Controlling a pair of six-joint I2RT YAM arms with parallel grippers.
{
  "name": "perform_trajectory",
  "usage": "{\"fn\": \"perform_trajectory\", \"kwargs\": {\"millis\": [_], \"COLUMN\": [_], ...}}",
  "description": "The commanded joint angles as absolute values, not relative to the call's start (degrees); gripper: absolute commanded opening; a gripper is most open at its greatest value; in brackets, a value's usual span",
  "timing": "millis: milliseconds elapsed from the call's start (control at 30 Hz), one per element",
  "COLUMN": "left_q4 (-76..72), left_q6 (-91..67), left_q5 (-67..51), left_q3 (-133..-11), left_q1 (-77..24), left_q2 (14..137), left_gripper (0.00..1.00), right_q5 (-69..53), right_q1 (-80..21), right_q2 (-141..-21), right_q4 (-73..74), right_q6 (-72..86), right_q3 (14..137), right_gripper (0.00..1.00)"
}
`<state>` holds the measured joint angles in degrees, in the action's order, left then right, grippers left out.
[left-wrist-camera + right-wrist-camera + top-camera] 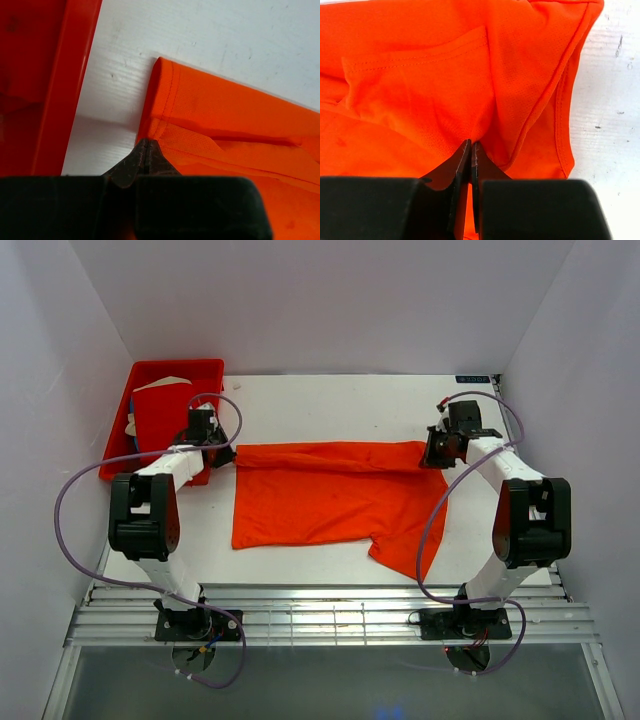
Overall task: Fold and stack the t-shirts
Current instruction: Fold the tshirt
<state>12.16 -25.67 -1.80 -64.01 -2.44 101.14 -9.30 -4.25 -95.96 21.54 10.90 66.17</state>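
The pinched corner moves back with my left gripper next, away from the tray's edge, and then the gripper opens.
An orange t-shirt lies spread on the white table, its far edge pulled taut between both grippers. My left gripper is shut on the shirt's far left corner; in the left wrist view the closed tips pinch the hemmed edge of the orange t-shirt. My right gripper is shut on the far right corner, and the right wrist view shows orange cloth bunched up into its closed tips. A deeper red t-shirt lies folded in the tray.
A red plastic tray stands at the back left, its rim just left of my left gripper. Something white shows beside the red shirt inside it. White walls enclose the table on three sides. A metal rail runs along the near edge.
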Motion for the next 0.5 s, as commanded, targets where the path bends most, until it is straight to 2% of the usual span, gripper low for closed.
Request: {"fn": "perform_trajectory", "kwargs": {"millis": [0, 367, 467], "left_q4": [14.8, 19.3, 20.5], "left_q6": [-24.3, -21.8, -21.8], "left_q5": [-0.9, -0.9, 1.6], "left_q3": [-62.5, -60.5, -60.9], "left_q1": [-2.6, -7.4, -8.5], "left_q2": [96.4, 95.7, 96.5], "left_gripper": [0.0, 0.01, 0.18], "right_q5": [-6.9, -1.1, -0.4], "right_q1": [-4.4, -4.4, -4.4], "right_q2": [-93.3, -92.7, -92.8], "right_q4": [23.7, 28.3, 28.8], "right_q6": [10.2, 10.2, 10.2], "right_q3": [65.4, 64.2, 63.5], "right_gripper": [0.08, 0.08, 0.08]}}
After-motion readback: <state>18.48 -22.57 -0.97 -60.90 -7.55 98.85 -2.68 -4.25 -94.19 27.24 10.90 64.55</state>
